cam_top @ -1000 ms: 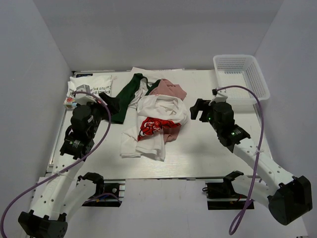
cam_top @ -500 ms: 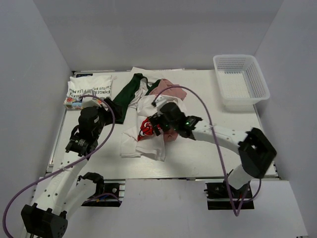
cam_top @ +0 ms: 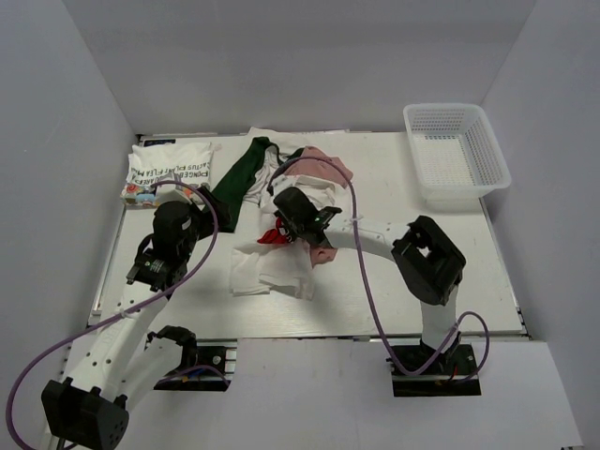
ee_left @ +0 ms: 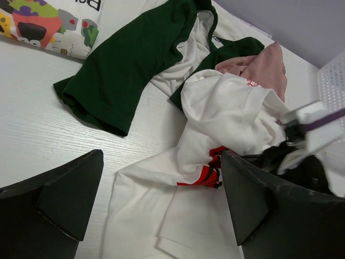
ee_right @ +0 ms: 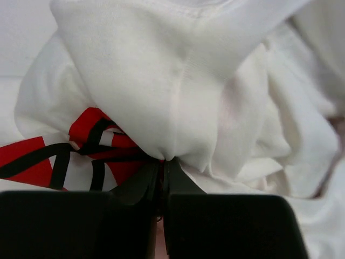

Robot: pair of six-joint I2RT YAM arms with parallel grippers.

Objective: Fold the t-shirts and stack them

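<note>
My right gripper lifts the red-graphic shirt up and outward over the white lattice basket (cam_top: 455,155) next, then lowers it inside, because the shirt covers the dusty pink one.
A crumpled pile lies mid-table. It holds a white t-shirt with dark green sleeves (cam_top: 239,173) (ee_left: 124,81), a dusty pink one (cam_top: 323,167) (ee_left: 264,65) and a white one with a red graphic (cam_top: 277,272) (ee_left: 161,216) (ee_right: 161,91). My right gripper (cam_top: 292,222) (ee_right: 161,164) is shut on a fold of the red-graphic shirt, right beside the print. My left gripper (cam_top: 194,214) (ee_left: 161,178) hovers open just left of the pile, with nothing between its fingers. A folded white shirt with lettering and cartoon figures (cam_top: 169,167) (ee_left: 48,24) rests at the back left.
A white lattice basket (cam_top: 457,150) stands at the back right corner. The right arm reaches across the table's middle from its base at the near right. Grey walls close in the table on three sides.
The right arm swung left from near the basket to the pile, and its gripper closed on the red-graphic shirt. The left arm came down a little.
</note>
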